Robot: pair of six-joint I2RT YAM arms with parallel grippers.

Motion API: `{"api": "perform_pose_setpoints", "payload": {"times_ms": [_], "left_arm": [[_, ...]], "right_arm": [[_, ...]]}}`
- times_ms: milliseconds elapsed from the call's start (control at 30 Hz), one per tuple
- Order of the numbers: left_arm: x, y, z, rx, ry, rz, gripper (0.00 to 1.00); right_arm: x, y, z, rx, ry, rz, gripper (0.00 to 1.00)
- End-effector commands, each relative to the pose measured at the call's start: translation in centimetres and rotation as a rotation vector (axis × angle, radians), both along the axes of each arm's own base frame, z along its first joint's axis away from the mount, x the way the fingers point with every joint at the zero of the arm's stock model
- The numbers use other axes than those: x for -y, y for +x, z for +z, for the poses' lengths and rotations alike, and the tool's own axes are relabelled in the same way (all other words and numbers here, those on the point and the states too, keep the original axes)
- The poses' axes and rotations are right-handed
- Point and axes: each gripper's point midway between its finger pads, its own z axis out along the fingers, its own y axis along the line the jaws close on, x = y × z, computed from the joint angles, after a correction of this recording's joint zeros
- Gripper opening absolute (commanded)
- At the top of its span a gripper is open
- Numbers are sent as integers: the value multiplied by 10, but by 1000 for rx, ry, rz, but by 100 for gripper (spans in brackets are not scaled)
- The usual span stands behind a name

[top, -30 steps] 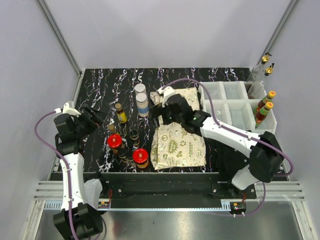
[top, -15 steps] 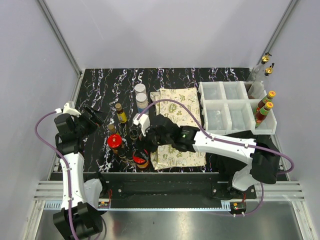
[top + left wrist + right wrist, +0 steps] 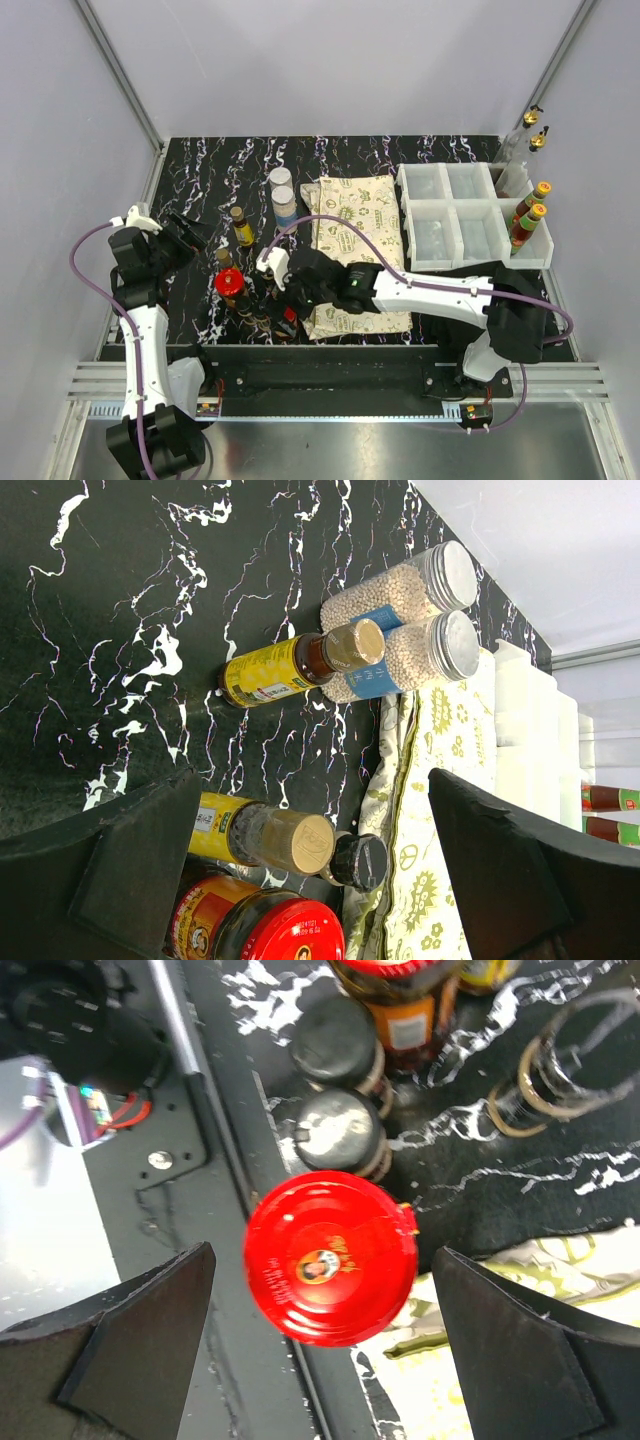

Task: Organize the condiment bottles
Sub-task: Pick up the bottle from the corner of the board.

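The red-capped jar by the front bar has the open fingers on either side already, so next my right gripper moves down over it and closes around the jar's cap (image 3: 290, 315) (image 3: 331, 1259).
Several condiment bottles stand at the table's front left. In the right wrist view a red-capped jar (image 3: 330, 1258) sits between the jaws of my open right gripper (image 3: 322, 1270), which hovers just above it without touching. Two black-capped bottles (image 3: 340, 1130) stand beside it. From the top, my right gripper (image 3: 288, 300) hides most of that jar. A second red-capped jar (image 3: 229, 281), a yellow gold-capped bottle (image 3: 240, 226) and two clear white-capped jars (image 3: 283, 190) stand further left and back. My left gripper (image 3: 190, 235) is open and empty, held above the left of the group (image 3: 312, 780).
The cream patterned cloth (image 3: 360, 240) lies mid-table, right of the bottles. White compartment bins (image 3: 445, 200) stand at the back right. Two red-labelled bottles (image 3: 530, 212) stand in them, and two gold-topped ones (image 3: 535, 130) behind. The table's front rail (image 3: 200, 1160) is close beside the jar.
My right arm has swung from over the cloth to the left and toward the front, and now hangs over the front red-capped jar. The left arm has not moved.
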Motion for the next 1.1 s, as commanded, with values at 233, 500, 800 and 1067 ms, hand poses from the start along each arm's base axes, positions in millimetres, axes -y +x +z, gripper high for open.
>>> {"api": "perform_pose_setpoints", "payload": {"times_ms": [233,500,800,1067], "left_arm": [[1,4,11,52,6,-20,99],[1,5,11,53,6,-18,99],[2,5,11,54,3,-24,99],[2,5,12,55,-1,-25,99]], "right_arm": [[3,15,-25,66,-85,-59,100],[-4,18,-41,59,-111,-67,100],[3,26,-34,91,-70,-140,56],[14,42,-18,166,-60,-224,0]]}}
